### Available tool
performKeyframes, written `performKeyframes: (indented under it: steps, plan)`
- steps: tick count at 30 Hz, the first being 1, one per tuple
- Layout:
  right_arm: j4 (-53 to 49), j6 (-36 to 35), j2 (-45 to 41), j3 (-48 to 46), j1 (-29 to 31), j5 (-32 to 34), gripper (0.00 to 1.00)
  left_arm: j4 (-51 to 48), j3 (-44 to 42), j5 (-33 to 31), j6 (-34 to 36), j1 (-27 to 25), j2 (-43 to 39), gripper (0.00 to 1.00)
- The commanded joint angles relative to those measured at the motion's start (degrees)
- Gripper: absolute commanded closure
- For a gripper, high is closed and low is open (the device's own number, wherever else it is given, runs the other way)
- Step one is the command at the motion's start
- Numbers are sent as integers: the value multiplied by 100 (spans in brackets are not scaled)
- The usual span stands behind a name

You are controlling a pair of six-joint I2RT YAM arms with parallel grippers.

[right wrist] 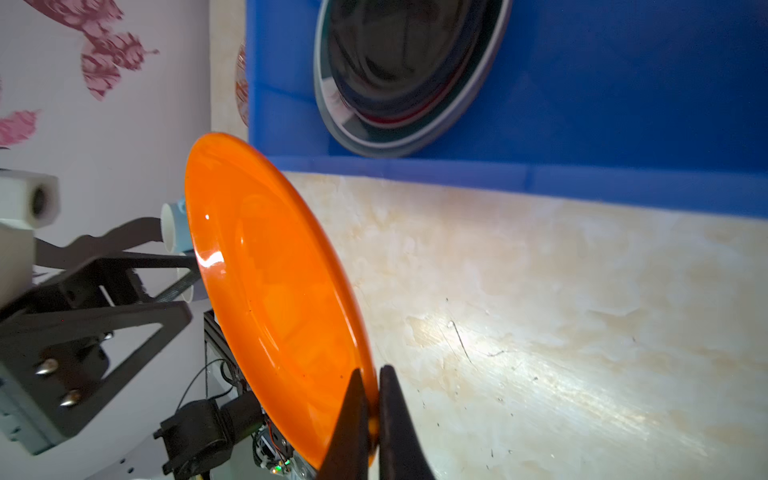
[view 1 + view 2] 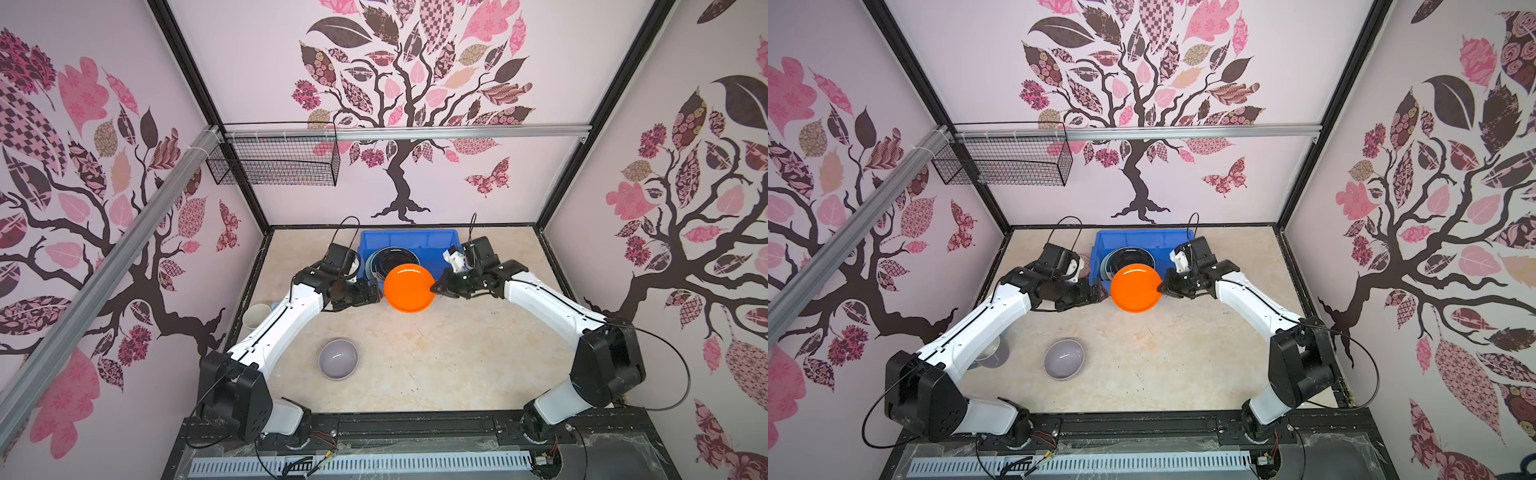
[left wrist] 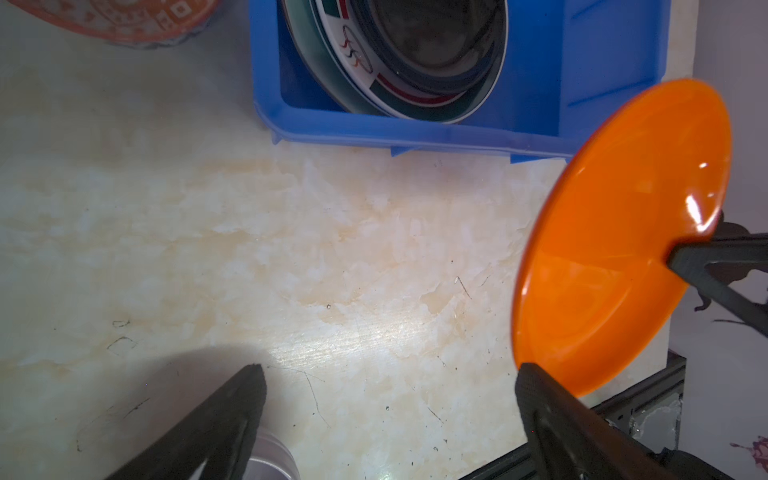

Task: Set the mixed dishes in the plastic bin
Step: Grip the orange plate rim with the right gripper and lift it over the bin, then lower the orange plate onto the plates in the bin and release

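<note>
The robot's right gripper will next move the orange plate outward, then down, and let go of it there, because the dark glossy plate is on top of the bin's stack, outward and below the gripper.
A plate showing its bright orange side (image 2: 409,287) (image 2: 1136,287) hangs tilted above the table, just in front of the blue plastic bin (image 2: 407,233) (image 3: 415,133). My right gripper (image 2: 434,288) (image 1: 370,374) is shut on the plate's right rim. At the plate's left edge my left gripper (image 2: 379,293) (image 3: 392,370) stands open and holds nothing. The bin holds stacked plates (image 2: 390,259) (image 3: 395,62) with a dark glossy one on top. A lavender bowl (image 2: 338,358) sits on the table front left. An orange-patterned bowl (image 3: 116,20) stands left of the bin. A pale mug (image 2: 256,316) lies by the left arm.
A black wire mesh basket (image 2: 274,160) hangs on the back rail at the upper left. The walls close in the marble-look table (image 2: 457,353) on three sides. A black rail (image 2: 415,424) runs along the front edge between the arm bases.
</note>
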Motion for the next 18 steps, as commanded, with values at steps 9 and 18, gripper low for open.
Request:
performKeyframes:
  steps: [9, 18]
  plan:
    - [-513, -176, 2227, 2590, -434, -8, 100, 55, 570, 256, 319, 552, 294, 2]
    - [-861, -112, 4092, 4491, -445, -227, 100, 13, 594, 331, 520, 1019, 478, 2]
